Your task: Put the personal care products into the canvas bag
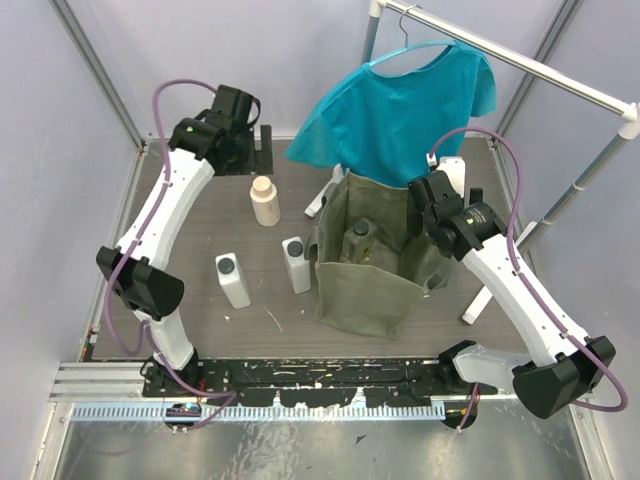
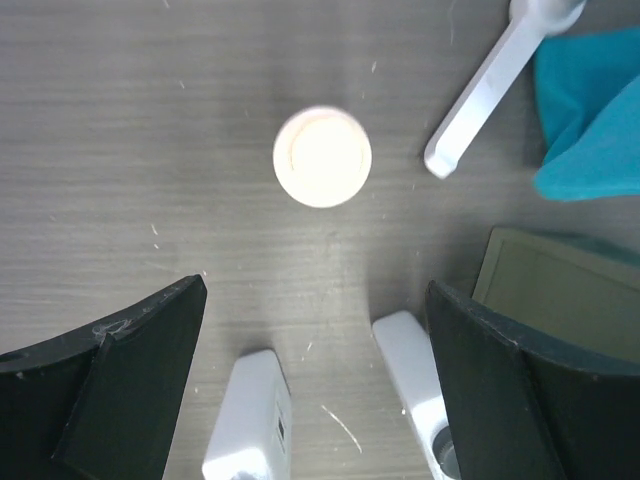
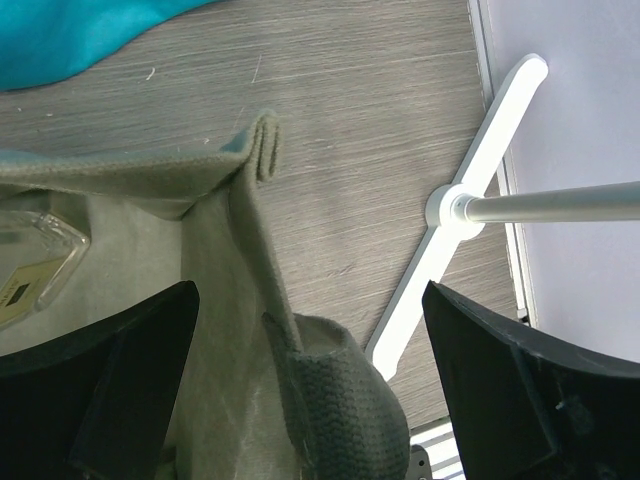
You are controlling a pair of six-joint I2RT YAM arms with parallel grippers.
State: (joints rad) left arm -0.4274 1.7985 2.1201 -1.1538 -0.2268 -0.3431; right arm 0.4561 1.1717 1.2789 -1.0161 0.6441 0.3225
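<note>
The left gripper moves down over the cap of the cream bottle (image 1: 265, 200) (image 2: 322, 157) next, and its open fingers pass on either side of the cream bottle's top.
The olive canvas bag (image 1: 368, 275) stands open at centre right. A clear yellowish bottle (image 1: 362, 240) sits inside it and also shows in the right wrist view (image 3: 30, 265). A cream bottle (image 1: 265, 200) and two white bottles with dark caps (image 1: 232, 280) (image 1: 296, 264) stand on the table left of the bag. My left gripper (image 1: 238, 125) is open and empty, high behind the cream bottle (image 2: 322, 157). My right gripper (image 1: 425, 210) is open, its jaws either side of the bag's right wall (image 3: 250, 225) and handle (image 3: 345, 400), holding nothing.
A teal shirt (image 1: 400, 110) hangs on a white rack (image 1: 520, 65) behind the bag. The rack's feet (image 3: 470, 210) lie on the table right of the bag and near the cream bottle (image 2: 485, 85).
</note>
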